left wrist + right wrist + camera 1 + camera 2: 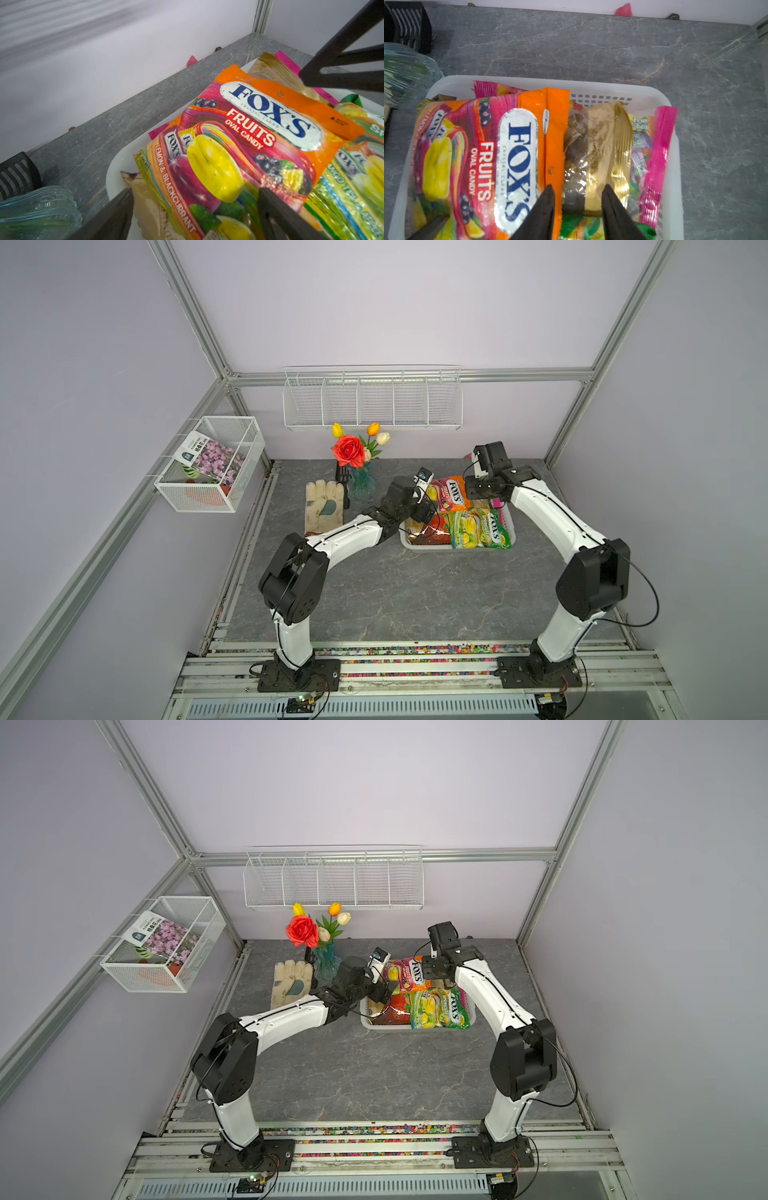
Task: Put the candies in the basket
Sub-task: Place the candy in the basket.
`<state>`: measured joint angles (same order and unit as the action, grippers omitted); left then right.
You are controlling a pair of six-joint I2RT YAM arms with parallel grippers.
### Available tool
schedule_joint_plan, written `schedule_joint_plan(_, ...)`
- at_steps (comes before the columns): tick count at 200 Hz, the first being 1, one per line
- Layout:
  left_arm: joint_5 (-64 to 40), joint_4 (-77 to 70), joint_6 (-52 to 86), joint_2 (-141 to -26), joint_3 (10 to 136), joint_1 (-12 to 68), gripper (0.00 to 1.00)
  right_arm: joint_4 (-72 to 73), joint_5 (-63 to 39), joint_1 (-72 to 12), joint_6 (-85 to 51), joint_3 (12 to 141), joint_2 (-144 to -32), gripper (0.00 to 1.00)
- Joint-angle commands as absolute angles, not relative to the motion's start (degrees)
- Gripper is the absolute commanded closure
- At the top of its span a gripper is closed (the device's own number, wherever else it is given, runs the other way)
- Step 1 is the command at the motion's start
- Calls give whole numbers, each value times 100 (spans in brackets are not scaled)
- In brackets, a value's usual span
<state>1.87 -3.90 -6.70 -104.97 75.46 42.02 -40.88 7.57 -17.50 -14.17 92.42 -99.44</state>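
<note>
The white basket's rim (509, 520) (679, 176) is bare beside the magenta bag, so next I will move my right gripper past the gold and magenta bags and lower it onto that part of the rim.
The white basket (428, 546) sits on the grey table and holds several candies. An orange Fox's Fruits bag (508, 155) lies on top at its far side. A green Fox's bag (482, 529) lies at the near side, overhanging the rim. A gold bag (602, 145) and a magenta bag (658, 155) lie at the right end. My left gripper (195, 199) is wide open above the lower end of the orange bag (270, 116). My right gripper (578, 187) hovers open over the orange bag's top edge and the gold bag, gripping nothing.
A glass vase of flowers (359, 472) and a cream glove (324, 506) stand left of the basket. A black slotted object (406, 25) is behind the vase. A wire-mesh cube basket (212, 464) and a long wire rack (372, 400) hang on the walls.
</note>
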Motion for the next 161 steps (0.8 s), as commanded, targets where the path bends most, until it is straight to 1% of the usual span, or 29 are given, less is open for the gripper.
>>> schedule_joint_plan(1,150,-244,-760,-10160,7481,4228,4,-4078,640,-1551,-1615,8844,-9303,58)
schedule_joint_plan(25,98,-207,-587,-9911,7436,4236,5,-3899,386,-1340,-1730,8179,-8732,58)
schedule_joint_plan(52,-26,-215,-390,-9550,7194,4269,5,-3614,376,-1060,-1792,7336,-8010,57)
schedule_joint_plan(68,-9,-217,-174,-9310,6921,4269,4,-3447,331,-791,-1830,6880,-7689,54)
schedule_joint_plan(79,86,-147,4,-9156,6750,4272,4,-3428,101,-533,-1887,6687,-7597,55)
schedule_joint_plan(98,342,86,310,-8950,6504,4268,4,-3513,-305,-199,-1968,6554,-7704,56)
schedule_joint_plan(114,593,309,702,-8847,6343,4272,5,-3565,-347,-131,-1954,6548,-7875,56)
schedule_joint_plan(132,1099,679,1248,-8872,6314,4272,5,-3451,-464,-68,-1874,6585,-8136,57)
schedule_joint_plan(142,1417,938,1593,-8972,6383,4270,6,-3446,-451,-36,-1818,6694,-8362,59)
schedule_joint_plan(161,1554,1208,1729,-9241,6568,4271,13,-3478,-403,0,-1710,6987,-8778,61)
